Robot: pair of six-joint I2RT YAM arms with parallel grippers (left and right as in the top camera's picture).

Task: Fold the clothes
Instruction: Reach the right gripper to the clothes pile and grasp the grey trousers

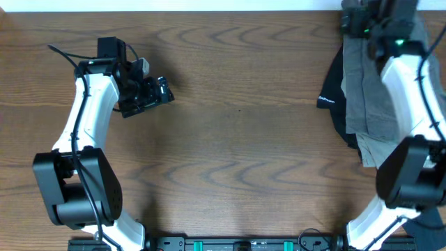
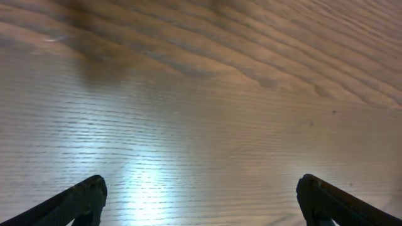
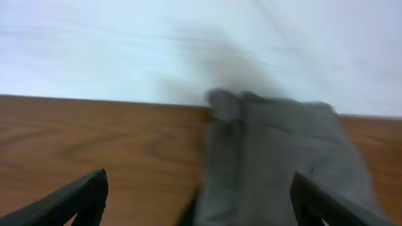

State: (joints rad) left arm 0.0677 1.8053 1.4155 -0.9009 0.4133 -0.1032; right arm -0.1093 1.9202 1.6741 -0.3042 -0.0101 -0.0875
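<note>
My right gripper should first go down toward the right in the wrist view to get onto the shorts at their far end (image 3: 274,117), since bare wood still shows between its fingers.
The clothes are grey wrinkled shorts (image 1: 373,90) lying in a long heap at the table's right side, on top of other garments. In the right wrist view the shorts (image 3: 282,157) run up to the table's far edge, blurred. My right gripper (image 3: 198,178) hangs open above their far end, its jaws wide with the shorts' left edge and bare wood between them. From overhead the right gripper (image 1: 357,19) is at the far right corner, partly hidden by its wrist. My left gripper (image 1: 159,90) is open over bare wood at the far left, and nothing lies between its fingers (image 2: 94,191).
A black garment with small white lettering (image 1: 333,104) sticks out from under the shorts on their left. A dark garment (image 1: 373,150) lies at the near end of the heap. The white wall (image 3: 125,44) rises just behind the table's far edge.
</note>
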